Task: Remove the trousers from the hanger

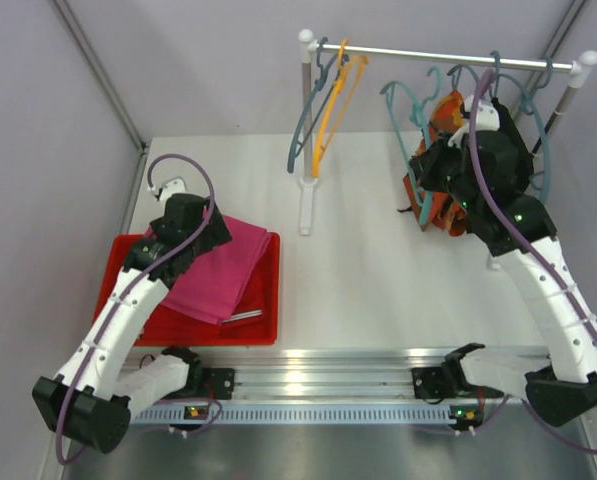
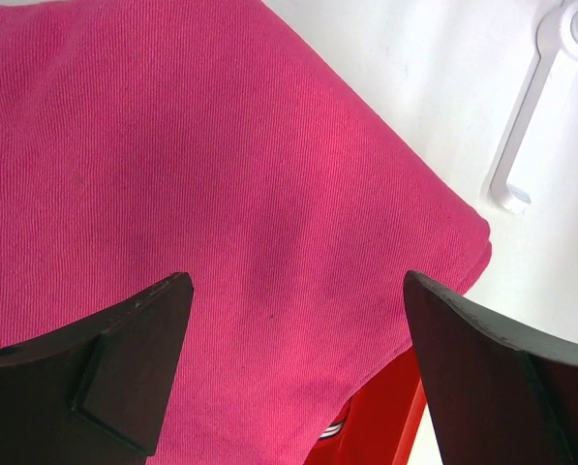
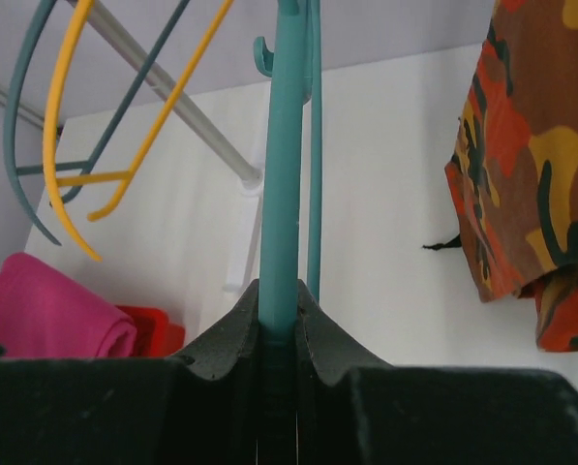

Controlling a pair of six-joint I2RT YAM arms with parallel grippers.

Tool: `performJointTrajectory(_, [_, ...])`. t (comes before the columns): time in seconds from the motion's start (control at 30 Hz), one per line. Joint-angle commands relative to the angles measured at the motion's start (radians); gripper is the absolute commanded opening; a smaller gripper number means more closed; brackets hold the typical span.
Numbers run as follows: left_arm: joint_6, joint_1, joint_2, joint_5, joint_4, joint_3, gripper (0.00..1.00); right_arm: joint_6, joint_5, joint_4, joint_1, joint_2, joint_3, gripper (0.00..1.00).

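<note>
The teal hanger (image 3: 281, 174) still has its hook off, so I will bring my right gripper outward and to the left in the top view, toward the bar's bare part, to release the hanger.
The magenta trousers (image 1: 218, 270) lie folded in the red tray (image 1: 266, 300). My left gripper (image 1: 203, 232) hangs open and empty just above them; the left wrist view shows its gap (image 2: 298, 281) over the magenta cloth (image 2: 221, 174). The orange camouflage bag (image 1: 436, 208) hangs on a hanger at the right of the rail. My right gripper (image 1: 430, 165) is shut on a teal hanger (image 3: 281, 174) beside the camouflage bag (image 3: 531, 174), its jaws (image 3: 281, 291) pinching the bar. The other trousers are hidden.
The white rack rail (image 1: 448, 57) stands on a post (image 1: 306, 130) and carries empty hangers, yellow (image 1: 333, 100) and grey-blue (image 1: 308, 110). The post's foot (image 2: 521, 145) lies beside the tray rim (image 2: 385, 417). A striped edge (image 1: 243, 316) shows under the magenta cloth.
</note>
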Motion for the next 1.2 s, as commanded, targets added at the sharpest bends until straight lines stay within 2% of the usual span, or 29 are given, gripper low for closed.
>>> performJointTrajectory(0.0, [0.026,0.009,-0.022,0.024,0.050,-0.008,0.95,-0.031,0.105,0.072,0.068,0.066,0.118,0.00])
performJointTrajectory(0.3, [0.030,0.025,-0.021,0.013,0.041,-0.015,0.96,-0.051,0.418,-0.030,0.162,0.283,0.373,0.00])
performJointTrajectory(0.63, [0.043,0.041,-0.022,-0.005,0.022,0.004,0.98,-0.100,0.448,-0.013,0.203,0.429,0.456,0.00])
performJointTrajectory(0.8, [0.063,0.123,-0.013,0.139,0.027,0.021,0.98,-0.130,0.447,0.033,0.214,0.462,0.461,0.00])
performJointTrajectory(1.17, [0.072,0.198,-0.027,0.150,0.002,0.055,0.98,-0.129,0.416,0.061,0.216,0.538,0.448,0.00])
